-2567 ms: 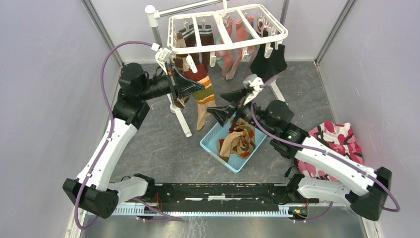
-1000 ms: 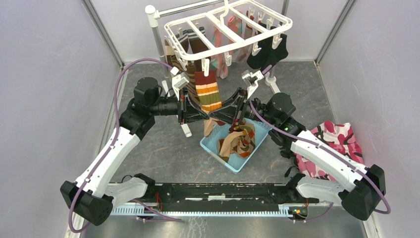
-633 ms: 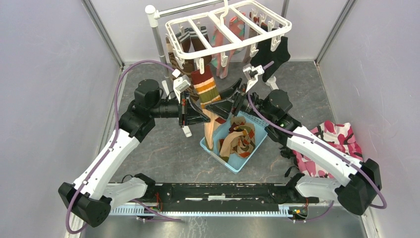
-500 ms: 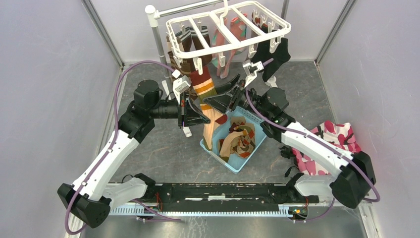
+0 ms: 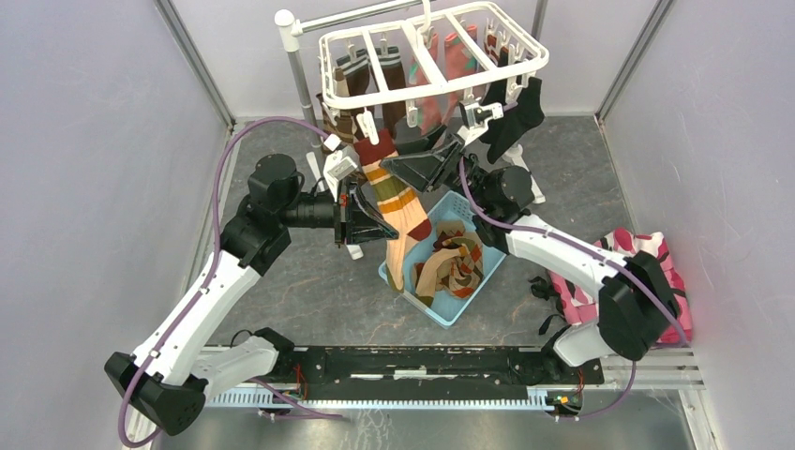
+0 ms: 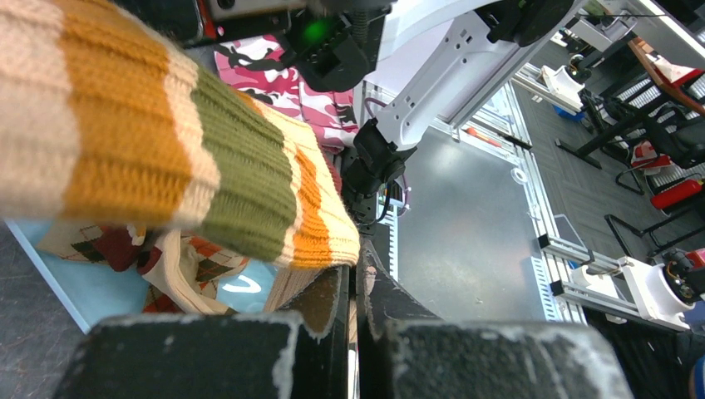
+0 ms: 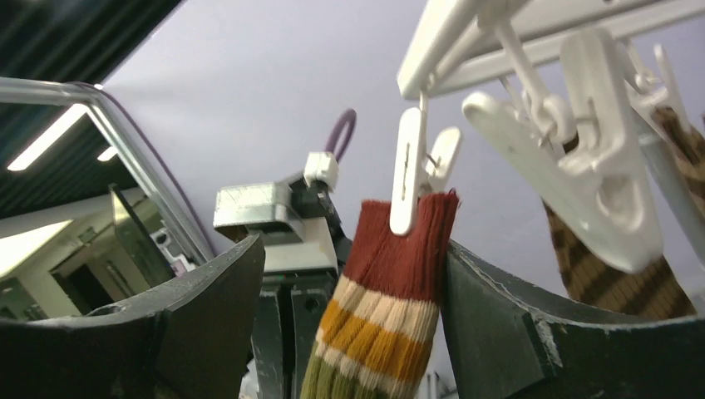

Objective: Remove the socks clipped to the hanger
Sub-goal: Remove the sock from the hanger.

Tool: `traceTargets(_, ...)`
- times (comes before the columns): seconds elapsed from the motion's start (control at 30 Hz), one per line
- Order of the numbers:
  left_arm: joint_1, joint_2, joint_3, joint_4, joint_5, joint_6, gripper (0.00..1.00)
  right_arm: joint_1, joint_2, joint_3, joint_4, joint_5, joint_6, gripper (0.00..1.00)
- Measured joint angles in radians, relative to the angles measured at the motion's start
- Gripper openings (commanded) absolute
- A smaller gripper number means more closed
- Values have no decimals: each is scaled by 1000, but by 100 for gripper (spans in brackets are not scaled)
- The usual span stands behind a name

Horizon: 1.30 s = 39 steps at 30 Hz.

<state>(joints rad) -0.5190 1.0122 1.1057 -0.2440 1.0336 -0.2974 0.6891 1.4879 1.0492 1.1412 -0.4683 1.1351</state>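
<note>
The basket's loose socks are below my left gripper and to its right in the top view, so I need to lower it over them and let go of the striped sock.
The white hanger (image 5: 433, 49) hangs at the top with several socks clipped under it. A red-topped striped sock (image 5: 398, 199) hangs from a white clip (image 7: 406, 170) and slants down over the basket. My left gripper (image 5: 377, 225) is shut on this sock's lower part; the left wrist view shows the sock (image 6: 208, 170) pinched at the left gripper (image 6: 356, 274). My right gripper (image 5: 411, 161) is open, with its jaws on either side of the sock's red cuff (image 7: 405, 241) just below the clip. In the right wrist view the right gripper (image 7: 356, 249) does not touch the clip.
A light blue basket (image 5: 401, 278) below holds several loose argyle socks (image 5: 452, 267). A black sock (image 5: 516, 117) and coral socks (image 5: 452, 56) hang on the hanger's right. The grey pole stand (image 5: 298, 70) is at the left, and a camouflage cloth heap (image 5: 647, 264) at the right.
My right gripper rose from the basket area to the striped sock's cuff under the clip. My left gripper moved down to the sock's lower part. The hanger swung slightly.
</note>
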Motion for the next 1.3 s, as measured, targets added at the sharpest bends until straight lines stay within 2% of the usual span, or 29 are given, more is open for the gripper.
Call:
traceTargets(0.23,-10,-1,0,14,19,0,2,1,100,64,166,26,140,78)
traceTargets(0.53,-26,-1,0,19,48,-3,2,10,129,64,185,40,199,78)
traceTargets(0.97,-29,0,0,32,53,-27,2,14,186,101,321,94,336,57)
traceTargets(1.3,-29,0,0,-23,19,6,2,6,184,106,340,112,368,50)
